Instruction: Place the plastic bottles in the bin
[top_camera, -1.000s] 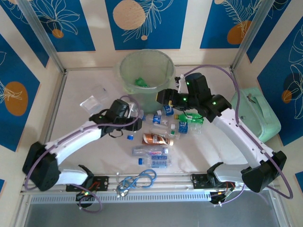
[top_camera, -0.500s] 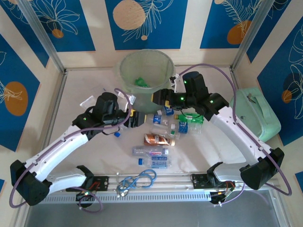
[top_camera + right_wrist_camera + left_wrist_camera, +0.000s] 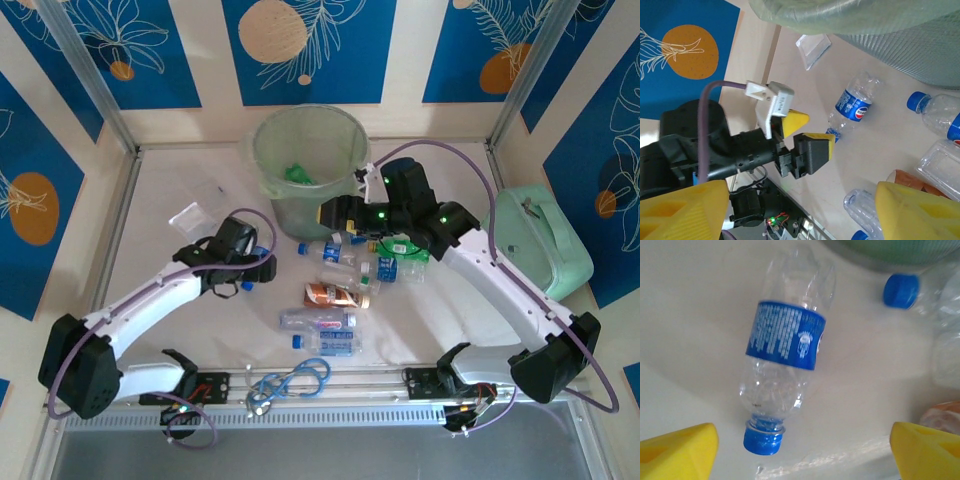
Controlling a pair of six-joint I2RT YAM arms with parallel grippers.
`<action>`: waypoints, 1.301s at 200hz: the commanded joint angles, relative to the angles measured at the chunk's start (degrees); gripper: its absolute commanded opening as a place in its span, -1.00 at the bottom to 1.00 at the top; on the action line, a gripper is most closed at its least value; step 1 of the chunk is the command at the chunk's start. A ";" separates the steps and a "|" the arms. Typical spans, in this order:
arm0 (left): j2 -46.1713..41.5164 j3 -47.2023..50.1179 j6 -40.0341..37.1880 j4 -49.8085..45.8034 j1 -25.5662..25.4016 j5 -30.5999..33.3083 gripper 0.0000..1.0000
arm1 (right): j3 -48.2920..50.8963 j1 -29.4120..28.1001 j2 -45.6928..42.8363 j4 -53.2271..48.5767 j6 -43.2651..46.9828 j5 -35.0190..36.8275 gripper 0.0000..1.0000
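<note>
I will lower my left gripper down toward the tabletop, its open fingers coming around the bottle's blue cap (image 3: 247,286) (image 3: 763,440), because that narrow end of the bottle points toward them.
The bin (image 3: 308,160) stands at the back middle, with a green bottle (image 3: 297,175) inside. Several crushed plastic bottles lie in front of it, among them a brown one (image 3: 335,295) and a green one (image 3: 405,248). My left gripper (image 3: 266,266) is open, low over the table, left of the bin. In the left wrist view a clear blue-labelled bottle (image 3: 785,345) lies flat just ahead of the left gripper (image 3: 805,455), its blue cap (image 3: 763,440) toward the jaws, untouched. My right gripper (image 3: 332,212) hovers open and empty by the bin's foot. The same bottle (image 3: 855,102) shows in the right wrist view, beyond the right gripper (image 3: 802,215).
A mint-green case (image 3: 540,240) sits at the right edge. A clear plastic wrapper (image 3: 190,215) lies at the left. A coiled blue cable (image 3: 290,380) rests near the front rail. The bin's wall (image 3: 890,30) is close to the right gripper.
My left arm has swung back left and down toward the table, and its jaws have widened. The right gripper has edged left toward the bin's foot.
</note>
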State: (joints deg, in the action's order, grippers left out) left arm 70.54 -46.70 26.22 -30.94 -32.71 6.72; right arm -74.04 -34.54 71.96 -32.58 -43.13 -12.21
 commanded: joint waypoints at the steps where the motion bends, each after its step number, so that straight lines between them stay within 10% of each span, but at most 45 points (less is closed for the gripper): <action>1: 1.65 1.88 0.90 0.54 1.07 0.94 0.59 | 1.30 -0.43 -1.83 0.39 -0.80 -0.01 0.55; 260: 9.54 5.85 1.21 7.43 4.79 -8.48 -0.44 | 2.98 -0.41 -2.12 1.88 -1.43 0.58 0.51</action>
State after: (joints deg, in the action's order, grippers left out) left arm 82.19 -39.81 28.01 -23.29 -27.40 0.51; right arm -71.44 -34.92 71.02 -30.94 -44.01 -11.99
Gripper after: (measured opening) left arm 0.338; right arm 0.754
